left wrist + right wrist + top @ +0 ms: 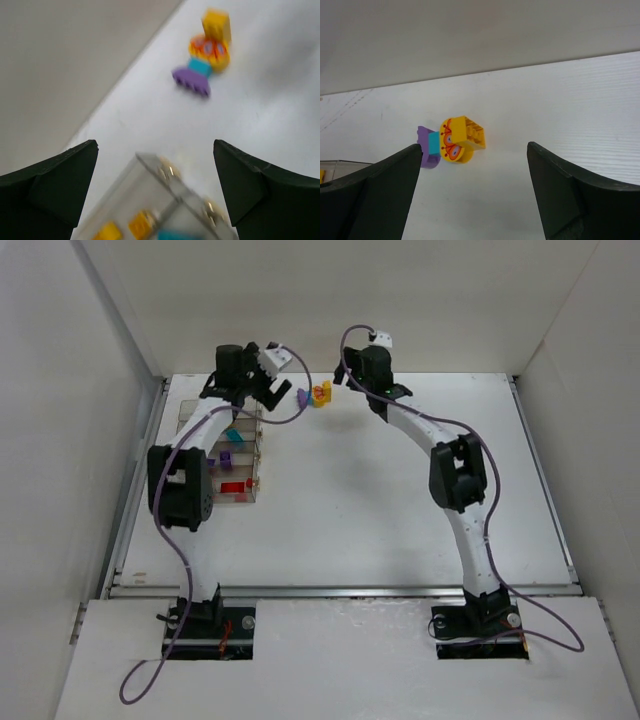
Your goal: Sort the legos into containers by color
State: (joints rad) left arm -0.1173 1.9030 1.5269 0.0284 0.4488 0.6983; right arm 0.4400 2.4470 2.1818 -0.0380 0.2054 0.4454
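Note:
The clump's closest piece is below the left gripper and to its right in the top view, so the robot should move that gripper across and down onto the clump's purple near end (305, 403) (203, 89).
A joined clump of legos (315, 394) lies on the white table near the back wall: a yellow brick with an orange-printed round piece (457, 140), a cyan piece (434, 143) and a purple piece (424, 150). The clear containers (250, 455) stand left of it, holding cyan (238, 435), purple (227, 457) and red (233, 487) legos; yellow ones (142, 222) show in the left wrist view. My left gripper (268, 382) hovers open over the containers' far corner (165, 175). My right gripper (347, 373) is open just right of the clump (205, 55), holding nothing.
White walls close in the table at the back (340, 300) and on both sides. The left arm (185, 480) stretches over the containers' left part. A metal rail (340, 590) runs along the table's near edge.

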